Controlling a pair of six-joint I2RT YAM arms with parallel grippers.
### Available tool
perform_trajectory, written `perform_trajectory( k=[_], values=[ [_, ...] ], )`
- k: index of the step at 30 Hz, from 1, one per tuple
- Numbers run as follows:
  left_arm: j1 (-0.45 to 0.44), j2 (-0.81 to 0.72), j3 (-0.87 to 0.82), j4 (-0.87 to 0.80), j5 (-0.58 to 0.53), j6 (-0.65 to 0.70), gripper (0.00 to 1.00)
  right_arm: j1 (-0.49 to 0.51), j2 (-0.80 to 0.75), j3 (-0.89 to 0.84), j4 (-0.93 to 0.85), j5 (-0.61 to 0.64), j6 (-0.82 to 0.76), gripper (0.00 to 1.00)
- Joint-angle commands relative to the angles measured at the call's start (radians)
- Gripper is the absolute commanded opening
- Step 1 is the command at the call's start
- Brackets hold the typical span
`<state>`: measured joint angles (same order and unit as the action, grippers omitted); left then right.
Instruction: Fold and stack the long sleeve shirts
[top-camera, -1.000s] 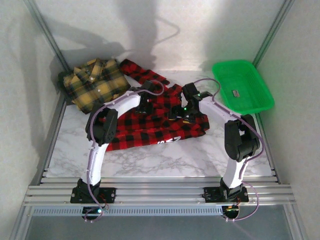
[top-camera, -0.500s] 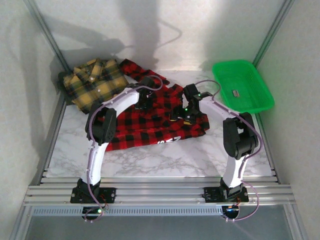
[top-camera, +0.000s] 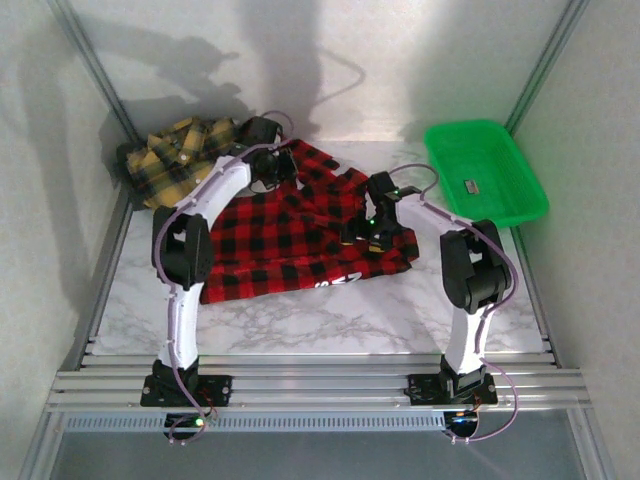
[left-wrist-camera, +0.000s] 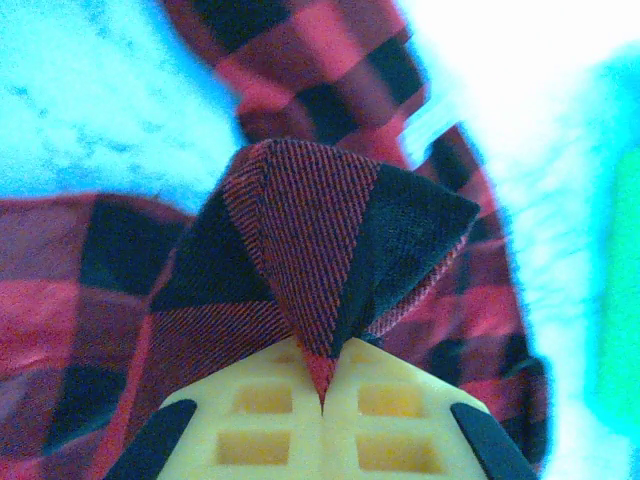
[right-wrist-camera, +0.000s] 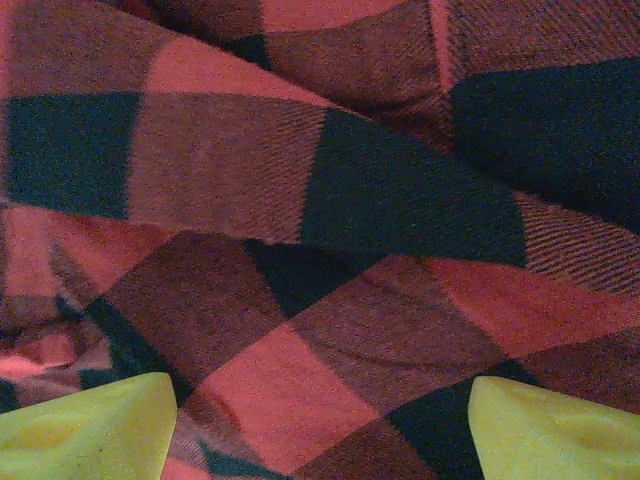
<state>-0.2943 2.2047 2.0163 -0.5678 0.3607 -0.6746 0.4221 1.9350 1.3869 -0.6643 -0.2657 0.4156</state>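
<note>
The pinched fold should go outward next in my left gripper, over the shirt's slanting back sleeve and toward the far edge of the table. Then my left gripper should let it go.
The red-and-black long sleeve shirt (top-camera: 290, 245) lies spread across the middle of the marble table, its white lettering near the front hem. My left gripper (top-camera: 275, 168) is at the shirt's back edge, shut on a peaked fold of red check cloth (left-wrist-camera: 320, 230) pinched between its yellow fingertips (left-wrist-camera: 270, 400). My right gripper (top-camera: 372, 230) stands open, low over the right part of the same shirt (right-wrist-camera: 300, 200). Cloth lies beneath and between its fingers (right-wrist-camera: 90, 430) without being pinched. The yellow-and-black shirt (top-camera: 175, 160) lies neatly folded in the back left corner.
A green plastic tray (top-camera: 520, 195) stands at the back right with a small dark item (top-camera: 472, 185) in it. White walls and metal posts close in the back and sides. Bare marble (top-camera: 330, 315) lies in front of the red shirt.
My left gripper closed on the red shirt and moved back and left toward the yellow shirt, drawing the cloth with it. The right gripper has hardly shifted.
</note>
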Motion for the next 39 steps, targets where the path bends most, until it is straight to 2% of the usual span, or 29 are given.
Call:
perform_trajectory(
  k=[1, 8, 13, 21, 26, 39],
  values=[
    [0.017, -0.02, 0.043, 0.166, 0.126, -0.192, 0.0, -0.006, 0.022, -0.02, 0.011, 0.07, 0.005, 0.76],
    [0.009, 0.084, 0.154, 0.317, 0.191, -0.396, 0.0, -0.005, 0.048, -0.036, 0.021, 0.149, 0.004, 0.74],
    [0.001, 0.189, 0.285, 0.203, 0.177, -0.445, 0.0, -0.005, 0.061, -0.034, 0.023, 0.162, -0.001, 0.74],
    [-0.006, 0.236, 0.299, 0.262, 0.143, -0.541, 0.0, -0.006, 0.062, -0.035, 0.028, 0.168, -0.019, 0.73],
    [-0.022, 0.305, 0.4, 0.256, 0.139, -0.576, 0.01, -0.007, 0.064, -0.034, 0.023, 0.171, -0.027, 0.73],
    [-0.069, 0.411, 0.435, 0.526, 0.112, -0.808, 0.03, -0.012, 0.05, -0.056, 0.03, 0.174, -0.029, 0.73]
  ],
)
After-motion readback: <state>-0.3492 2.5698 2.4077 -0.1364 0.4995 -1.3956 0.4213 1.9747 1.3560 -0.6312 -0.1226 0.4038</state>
